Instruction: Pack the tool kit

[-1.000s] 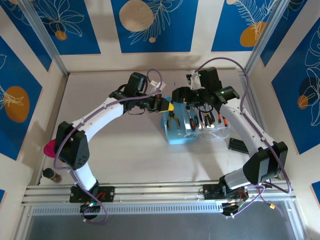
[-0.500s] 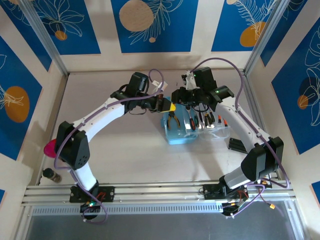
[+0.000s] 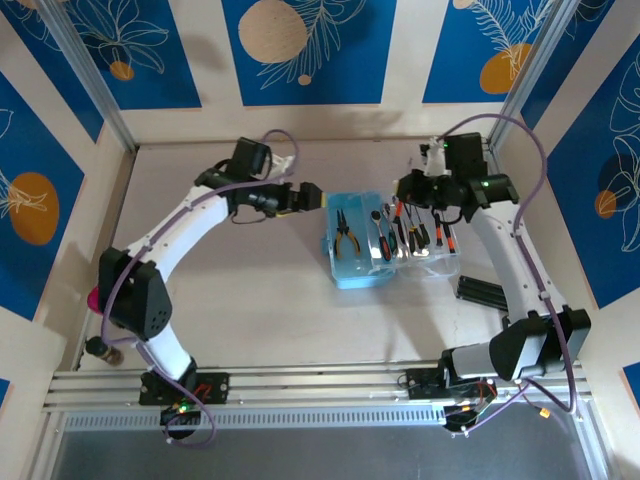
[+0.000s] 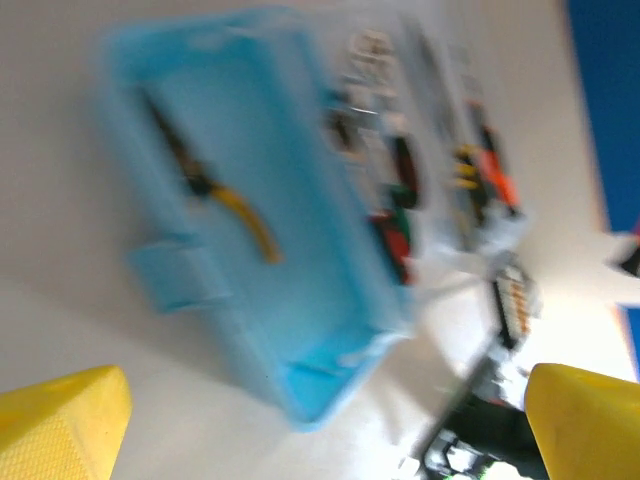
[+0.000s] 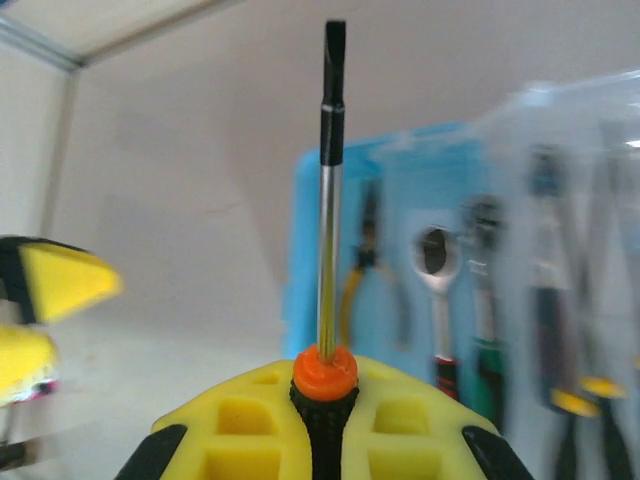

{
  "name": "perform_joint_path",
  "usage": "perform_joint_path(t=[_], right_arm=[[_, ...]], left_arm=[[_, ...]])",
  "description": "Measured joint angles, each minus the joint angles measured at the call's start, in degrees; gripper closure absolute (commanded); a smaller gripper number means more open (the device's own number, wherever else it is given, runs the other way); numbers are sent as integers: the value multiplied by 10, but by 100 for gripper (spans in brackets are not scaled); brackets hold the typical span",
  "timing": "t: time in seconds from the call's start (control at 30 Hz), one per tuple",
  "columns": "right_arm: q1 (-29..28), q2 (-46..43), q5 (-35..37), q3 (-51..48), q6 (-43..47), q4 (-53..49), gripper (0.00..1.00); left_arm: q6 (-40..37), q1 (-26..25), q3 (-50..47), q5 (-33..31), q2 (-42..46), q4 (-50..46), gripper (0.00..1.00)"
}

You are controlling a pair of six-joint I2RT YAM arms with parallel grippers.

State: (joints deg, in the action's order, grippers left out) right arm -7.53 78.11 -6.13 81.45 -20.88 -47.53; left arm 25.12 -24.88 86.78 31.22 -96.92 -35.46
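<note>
My right gripper has its screwdriver and will first move away from the blue tray, then lower to get it beside the matching ones in the lid.
The light-blue case (image 3: 355, 270) lies open mid-table, its clear lid (image 3: 430, 262) folded out to the right. Yellow-handled pliers (image 3: 345, 232) lie in the blue tray. Screwdrivers (image 3: 415, 232) and other tools rest on the lid side. My left gripper (image 3: 312, 197) hovers just left of the case's far corner. Its yellow fingers (image 4: 60, 425) stand wide apart and open, nothing between them, with the blurred case (image 4: 300, 300) and pliers (image 4: 215, 190) below. My right gripper (image 5: 325, 400) is shut on a screwdriver (image 5: 327, 250) with a black grip and orange collar, shaft pointing toward the back wall. It hangs behind the lid (image 3: 403, 189).
A black flat object (image 3: 478, 290) lies on the table right of the lid. A pink thing (image 3: 95, 298) and a small brown bottle (image 3: 100, 350) sit at the left edge. Patterned walls and metal posts close in the back and sides.
Both grippers have drawn apart from above the case: the left one moved back to the left, the right one moved right, now holding the screwdriver it has just taken from the left one.
</note>
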Motion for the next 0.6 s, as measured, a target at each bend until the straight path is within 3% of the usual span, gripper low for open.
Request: perform_joint_path(t=[0.13, 0.23, 0.6], right_arm=[[36, 16, 61, 1, 43, -67, 100], [51, 42, 109, 1, 63, -96, 100], [56, 135, 229, 63, 116, -135, 100]], left_arm=[[-31, 35, -2, -113, 1, -71, 0], [-47, 33, -12, -158, 1, -99, 0], [-58, 30, -56, -180, 1, -108, 0]])
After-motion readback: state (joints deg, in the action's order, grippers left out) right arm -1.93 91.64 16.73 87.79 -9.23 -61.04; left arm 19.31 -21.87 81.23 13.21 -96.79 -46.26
